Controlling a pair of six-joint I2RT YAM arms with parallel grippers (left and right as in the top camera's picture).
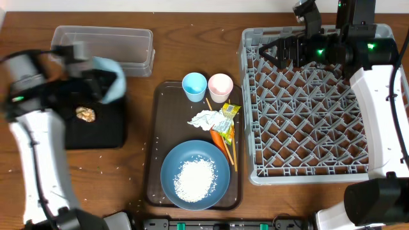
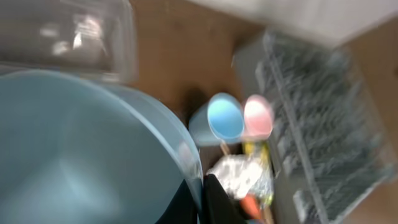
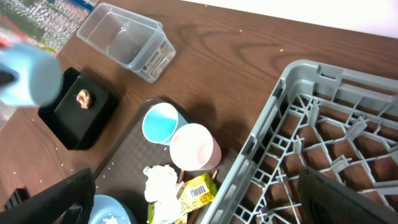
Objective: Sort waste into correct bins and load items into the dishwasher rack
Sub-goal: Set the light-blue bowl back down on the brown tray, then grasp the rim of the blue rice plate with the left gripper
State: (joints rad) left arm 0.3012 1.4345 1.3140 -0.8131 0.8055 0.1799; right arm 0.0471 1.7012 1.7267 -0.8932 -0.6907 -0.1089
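Note:
Next, my left gripper swings over the brown tray, turns the bowl level and brings it down beside the tissue, since the food lump (image 1: 85, 114) lies in the black tray (image 1: 105, 131).
My left gripper (image 1: 102, 82) is shut on the rim of the small light-blue bowl (image 1: 110, 78) and holds it tilted above the black tray (image 1: 105, 131), where the brown food lump (image 1: 85, 114) lies. In the left wrist view the bowl (image 2: 74, 155) fills the lower left of the frame and the jaws (image 2: 200, 200) pinch its rim. The blue plate (image 1: 195, 174) holds white rice. The light-blue cup (image 1: 194, 86), pink cup (image 1: 220, 86), tissue (image 1: 206, 119), wrapper (image 1: 229, 115), carrot (image 1: 220, 137) and chopsticks (image 1: 232, 150) sit on the brown tray. My right gripper (image 1: 271, 51) is open and empty over the far left of the rack (image 1: 307, 102).
The clear tub (image 1: 108, 48) stands empty at the back left, behind the black tray. The dark brown serving tray (image 1: 160, 147) lies in the middle. A few rice grains are scattered on the table near the front left.

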